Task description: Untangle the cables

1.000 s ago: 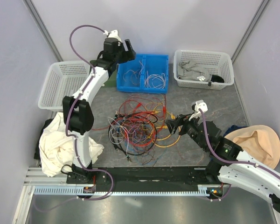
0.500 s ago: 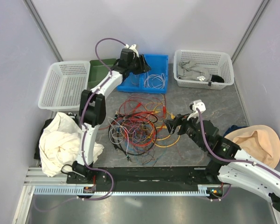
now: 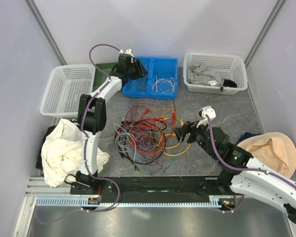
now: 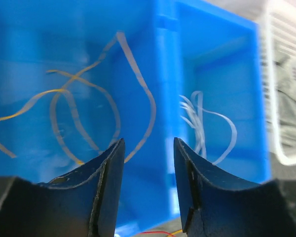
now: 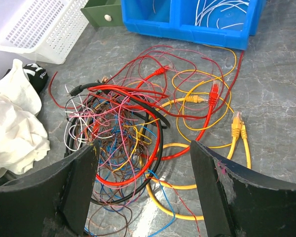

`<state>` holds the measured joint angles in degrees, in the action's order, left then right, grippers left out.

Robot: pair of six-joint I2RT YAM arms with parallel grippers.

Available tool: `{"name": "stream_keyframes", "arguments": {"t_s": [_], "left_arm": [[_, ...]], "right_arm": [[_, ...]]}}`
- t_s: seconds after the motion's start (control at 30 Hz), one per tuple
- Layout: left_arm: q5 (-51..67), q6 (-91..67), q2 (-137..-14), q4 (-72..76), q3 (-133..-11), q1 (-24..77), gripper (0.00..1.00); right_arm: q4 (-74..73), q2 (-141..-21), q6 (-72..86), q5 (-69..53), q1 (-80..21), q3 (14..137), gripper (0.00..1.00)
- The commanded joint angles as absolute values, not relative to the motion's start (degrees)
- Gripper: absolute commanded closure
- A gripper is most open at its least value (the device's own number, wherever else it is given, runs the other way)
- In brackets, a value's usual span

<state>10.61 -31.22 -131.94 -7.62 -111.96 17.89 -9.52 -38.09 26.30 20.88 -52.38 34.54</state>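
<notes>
My right gripper moves toward the middle of the heap next, then goes down to the pink wire (image 3: pixel 138 138) (image 5: pixel 122 134). That wire lies on top across the thick red loop.
The cables (image 3: pixel 143 133) lie in a tangled heap of red, yellow, black, blue, pink and white wires on the grey table, mid-scene. In the right wrist view the heap (image 5: pixel 128 123) spreads just beyond my right gripper (image 5: pixel 144 148), which is wide open and holds nothing. That gripper (image 3: pixel 179 132) hovers at the heap's right edge. My left gripper (image 3: pixel 139 69) is far back over the blue bin (image 3: pixel 150 94), jaws partly apart with nothing between them (image 4: pixel 148 163). Loose yellow and white wires (image 4: pixel 89 113) lie in the bin's left compartment, and white wires (image 4: pixel 202 123) in its right one.
A white basket (image 3: pixel 69 89) stands at the back left with a green box (image 3: pixel 101 74) beside it. Another white basket (image 3: pixel 214 71) holding grey cloth is at the back right. A white cloth (image 3: pixel 64 150) lies near left, a tan hat (image 3: pixel 271 150) near right.
My left arm has swung right and lower over the blue bin, and its jaws have narrowed. The right gripper has dipped slightly.
</notes>
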Motion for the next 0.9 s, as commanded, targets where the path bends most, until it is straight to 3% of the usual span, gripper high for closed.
{"name": "stream_keyframes", "arguments": {"t_s": [0.0,0.13,0.23,0.47,0.6,0.87], "left_arm": [[7.04,-32.43,-129.73,-9.74,-111.97,17.58,0.48],[3.7,-32.61,-123.17,-7.58,-107.16,17.23,0.5],[0.54,-31.73,-115.43,-4.14,-99.86,17.4,0.45],[-8.34,-29.26,-83.65,-2.47,-80.12,21.79,0.37],[-17.11,-29.53,-69.48,-1.4,-66.29,31.87,0.37],[-21.26,-40.06,-51.35,-10.89,-49.06,45.43,0.4]], "right_arm": [[-7.82,-37.18,26.54,21.36,-52.56,34.1,0.18],[-8.17,-36.39,26.72,21.27,-52.56,34.28,0.18],[-8.17,-36.47,27.07,21.01,-52.56,34.37,0.18],[-6.86,-39.02,28.39,18.73,-52.56,34.1,0.18],[-4.75,-40.51,30.41,14.08,-52.56,32.08,0.19],[3.33,-49.46,33.92,1.94,-53.08,27.16,0.21]]}}
